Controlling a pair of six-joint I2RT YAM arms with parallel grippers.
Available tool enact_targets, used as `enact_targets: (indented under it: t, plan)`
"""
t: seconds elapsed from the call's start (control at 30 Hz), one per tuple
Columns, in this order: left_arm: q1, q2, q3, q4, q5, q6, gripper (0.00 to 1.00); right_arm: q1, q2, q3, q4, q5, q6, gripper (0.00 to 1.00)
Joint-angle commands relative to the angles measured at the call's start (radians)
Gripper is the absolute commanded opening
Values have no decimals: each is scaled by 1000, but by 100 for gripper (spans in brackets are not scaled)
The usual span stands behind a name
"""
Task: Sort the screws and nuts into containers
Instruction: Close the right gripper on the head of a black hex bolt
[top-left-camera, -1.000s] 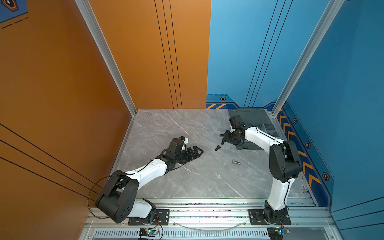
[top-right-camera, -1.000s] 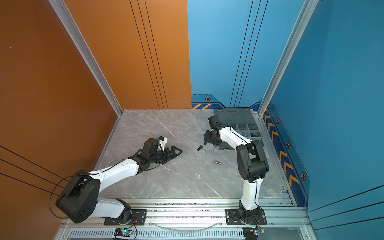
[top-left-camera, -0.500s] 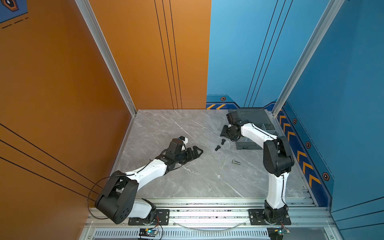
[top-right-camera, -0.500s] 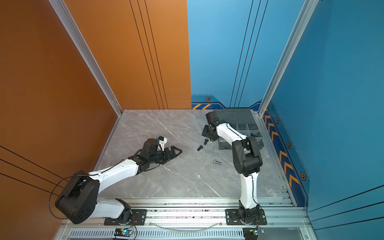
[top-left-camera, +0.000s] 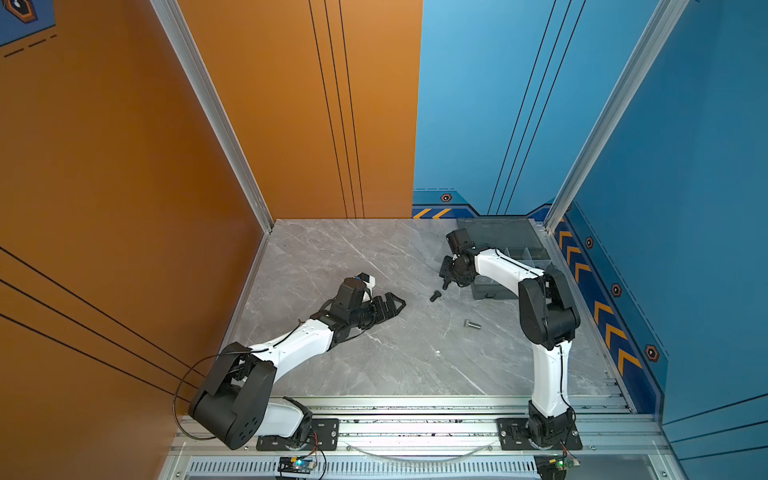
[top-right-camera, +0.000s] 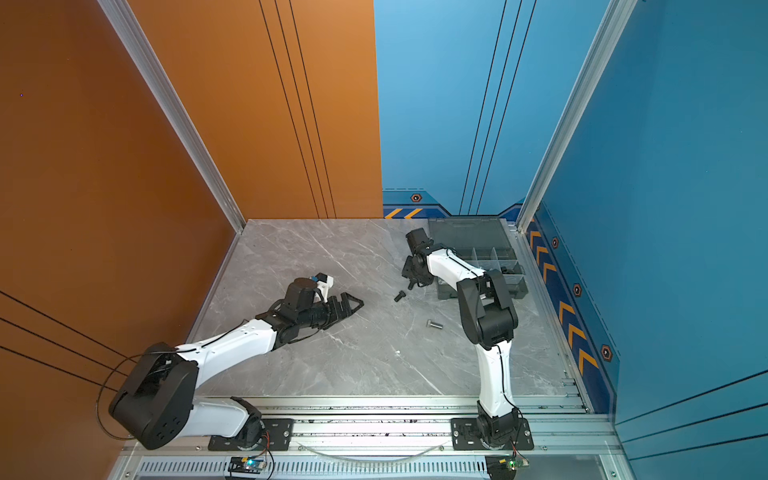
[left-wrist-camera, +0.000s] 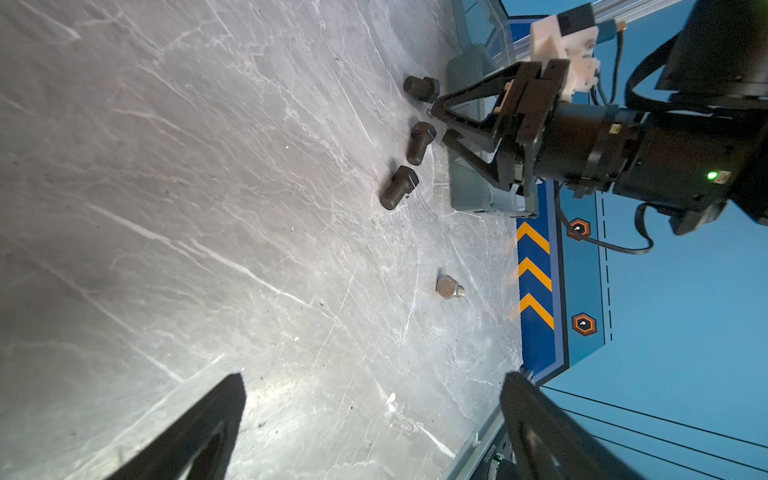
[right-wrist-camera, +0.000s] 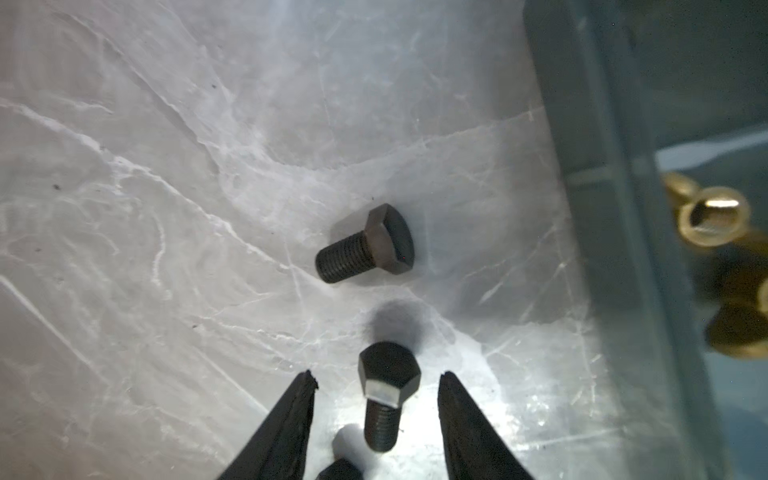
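Observation:
I will lower my right gripper around the hexagonal head of the black screw (right-wrist-camera: 389, 372), just below between my open fingers, and close.
My right gripper (right-wrist-camera: 378, 374) is open low over the marble floor, and a black screw (right-wrist-camera: 388, 395) lies between its fingertips with a gap on each side. A second black screw (right-wrist-camera: 365, 245) lies just beyond it and a third (right-wrist-camera: 338, 471) peeks in under the jaws. In both top views this gripper (top-left-camera: 446, 276) (top-right-camera: 411, 276) sits beside the grey containers (top-left-camera: 523, 255) (top-right-camera: 498, 253). Brass wing nuts (right-wrist-camera: 712, 220) lie inside a compartment. A silver screw (top-left-camera: 472, 324) (left-wrist-camera: 449, 286) lies alone nearer the front. My left gripper (top-left-camera: 390, 305) (left-wrist-camera: 374, 376) is open and empty, resting left of centre.
The box wall (right-wrist-camera: 602, 208) stands close beside the right gripper. The open lid (top-left-camera: 498, 232) lies flat at the back by the blue wall. The orange wall bounds the left side and a metal rail (top-left-camera: 415, 403) the front edge.
The right arm's elbow has swung left and its wrist has turned, covering a black screw by the jaws. The left arm has not moved.

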Motion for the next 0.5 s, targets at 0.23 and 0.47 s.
enact_targets:
  t: [0.23,0.47]
  plan:
    - [5,-15,-21,-6,-7,1,98,7,52,27,-37,37,-5,51]
    - [9,-12,-21,-4,-5,1,98,9,82,46,-40,37,-10,47]
